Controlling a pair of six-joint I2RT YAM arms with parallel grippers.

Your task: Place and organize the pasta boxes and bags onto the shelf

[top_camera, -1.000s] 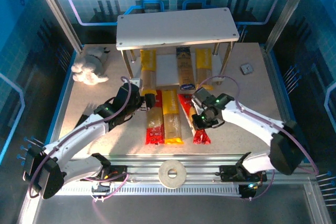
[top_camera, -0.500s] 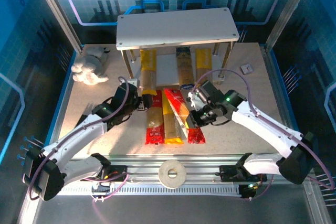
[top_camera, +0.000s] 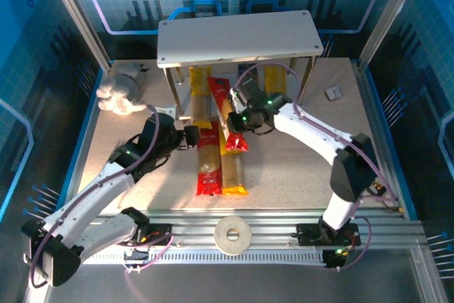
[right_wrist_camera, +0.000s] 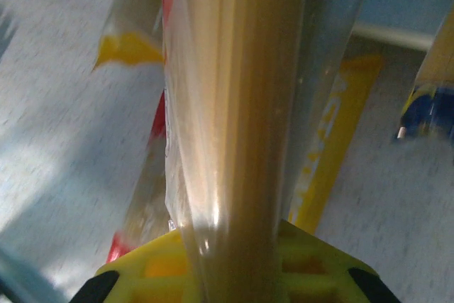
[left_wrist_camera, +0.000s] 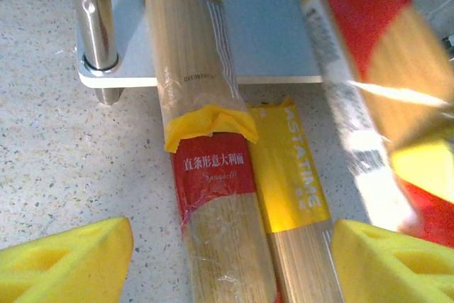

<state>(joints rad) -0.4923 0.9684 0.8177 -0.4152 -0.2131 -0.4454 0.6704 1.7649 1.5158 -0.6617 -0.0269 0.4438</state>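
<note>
My right gripper moves outward next, lays the red pack on the bare lower board that shows between the yellow and dark blue packs, and releases.
The shelf (top_camera: 237, 37) stands at the back; one yellow pack (top_camera: 200, 94) lies at the left of its lower board (left_wrist_camera: 262, 26) and another (top_camera: 275, 79) at the right. My right gripper (top_camera: 240, 117) is shut on a red pack (top_camera: 225, 115), held tilted above the table just in front of the shelf; the pack (right_wrist_camera: 234, 104) runs up from the gripper (right_wrist_camera: 230, 260). A red pack (top_camera: 208, 164) and a yellow pack (top_camera: 233, 172) lie side by side on the table. My left gripper (top_camera: 190, 136) hangs open over their far ends (left_wrist_camera: 230, 267). A dark blue pack end (right_wrist_camera: 429, 104) shows blurred.
A white tape roll (top_camera: 233, 234) sits on the front rail. A white cloth lump (top_camera: 120, 94) lies at the back left and a small grey object (top_camera: 333, 93) at the back right. A shiny shelf leg (left_wrist_camera: 96, 19) stands left of the yellow pack.
My right gripper lifted the rightmost red pack off the table and carried it left and toward the shelf. The left gripper drew back slightly to the left.
</note>
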